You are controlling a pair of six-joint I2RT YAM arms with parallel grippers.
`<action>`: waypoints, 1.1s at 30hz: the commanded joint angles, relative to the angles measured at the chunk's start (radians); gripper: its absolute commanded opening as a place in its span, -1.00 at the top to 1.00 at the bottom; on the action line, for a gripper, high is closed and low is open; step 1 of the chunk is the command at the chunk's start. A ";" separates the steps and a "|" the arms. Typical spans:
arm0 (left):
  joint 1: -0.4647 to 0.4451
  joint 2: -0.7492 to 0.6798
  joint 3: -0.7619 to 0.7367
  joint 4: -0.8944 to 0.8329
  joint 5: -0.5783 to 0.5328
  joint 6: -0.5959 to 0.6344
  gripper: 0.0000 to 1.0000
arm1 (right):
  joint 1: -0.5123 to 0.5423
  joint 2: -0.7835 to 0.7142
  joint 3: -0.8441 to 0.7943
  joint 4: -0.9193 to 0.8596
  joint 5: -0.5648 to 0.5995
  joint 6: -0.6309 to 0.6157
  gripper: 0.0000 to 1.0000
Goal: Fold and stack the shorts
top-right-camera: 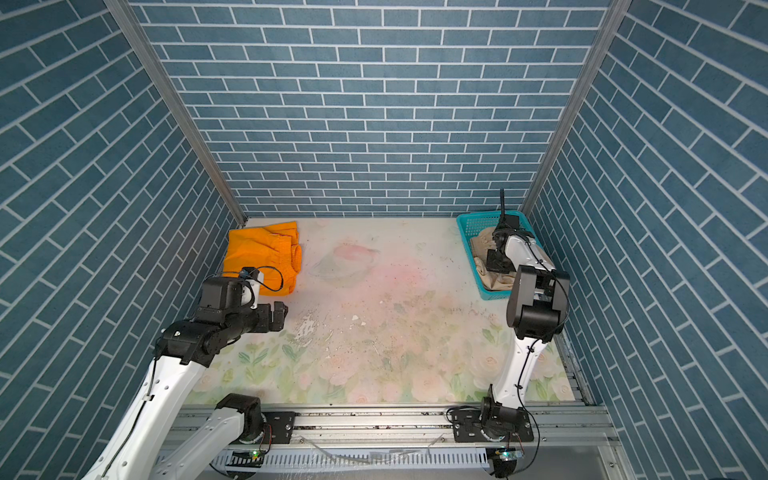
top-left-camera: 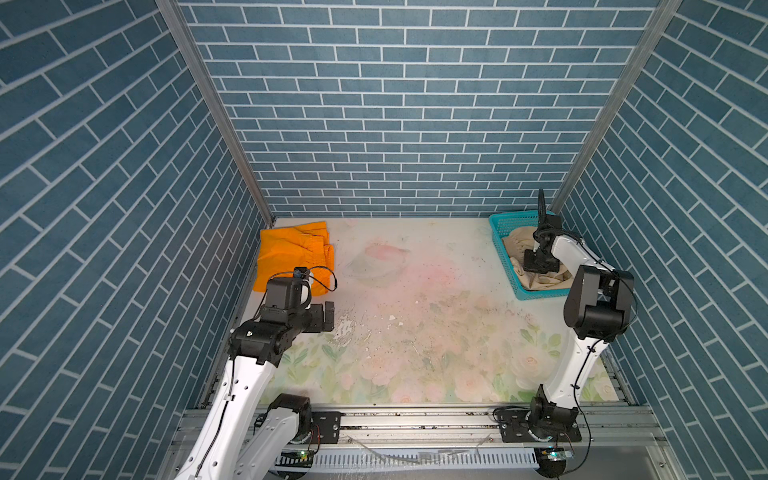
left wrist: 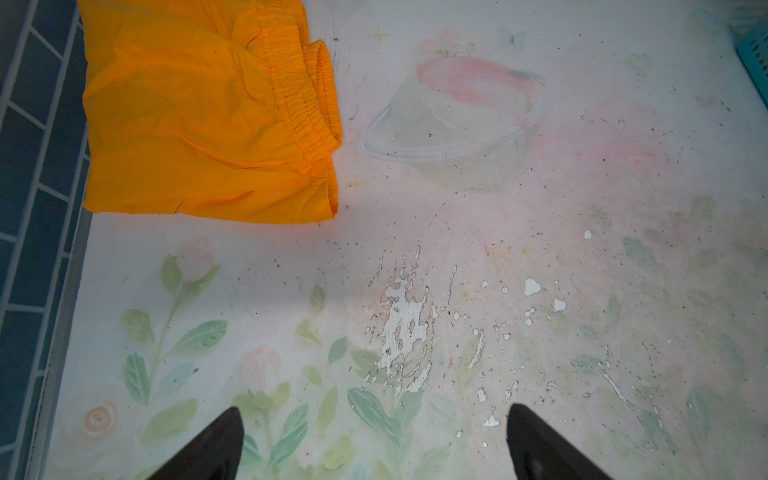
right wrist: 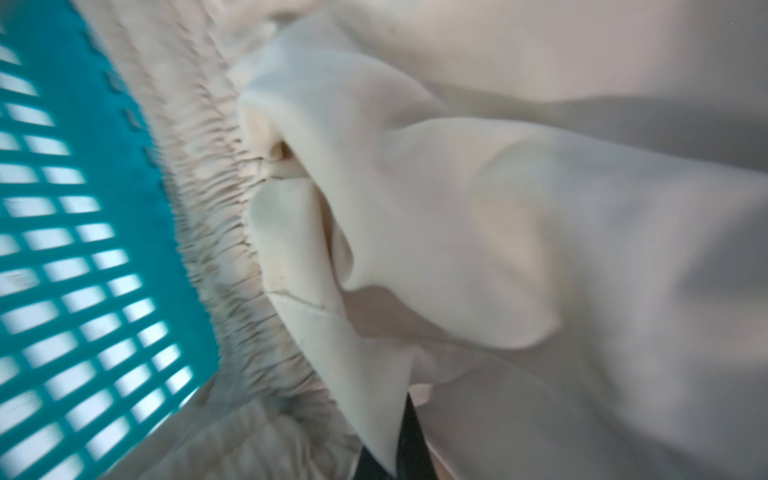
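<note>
The right gripper rises out of the basket (top-left-camera: 511,218) next, carries the beige shorts over the table's middle and releases them there, since that part lies empty.
The orange shorts (top-left-camera: 291,257) (top-right-camera: 262,257) (left wrist: 199,124) lie folded flat at the table's far left corner, gathered waistband toward the middle. The beige shorts (top-left-camera: 515,245) (top-right-camera: 484,243) (right wrist: 498,208) sit crumpled in the teal basket (top-left-camera: 511,218) (top-right-camera: 478,218) (right wrist: 62,249) at the far right. My right gripper (top-left-camera: 538,268) (top-right-camera: 498,266) (right wrist: 399,449) reaches down into the basket, shut on a fold of the beige cloth beside the waistband. My left gripper (top-left-camera: 330,316) (top-right-camera: 279,318) (left wrist: 374,415) hovers open and empty over the table, nearer me than the orange shorts.
The floral table mat (top-left-camera: 415,332) has worn, flaking patches in the middle (left wrist: 407,324). Blue brick walls enclose the left, right and back sides. A corner of the basket (left wrist: 756,62) shows in the left wrist view. The arm bases stand on the front rail (top-left-camera: 415,419).
</note>
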 commanded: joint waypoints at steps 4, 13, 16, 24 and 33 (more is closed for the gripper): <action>0.002 -0.002 0.018 -0.003 0.002 0.004 -0.99 | 0.003 -0.250 0.047 -0.017 -0.064 0.019 1.00; 0.002 -0.002 0.016 0.000 0.004 0.002 -0.99 | 0.006 -0.432 0.244 -0.162 -0.219 0.113 1.00; 0.002 -0.001 0.016 -0.002 0.006 0.001 -0.99 | 0.009 -0.439 0.387 -0.218 -0.311 0.125 1.00; 0.002 -0.007 0.016 0.000 0.009 0.001 -0.99 | 0.031 -0.362 0.879 -0.290 -0.729 0.244 1.00; 0.002 -0.009 0.016 0.000 0.010 -0.001 -0.99 | 0.192 -0.355 0.934 -0.094 -1.054 0.486 1.00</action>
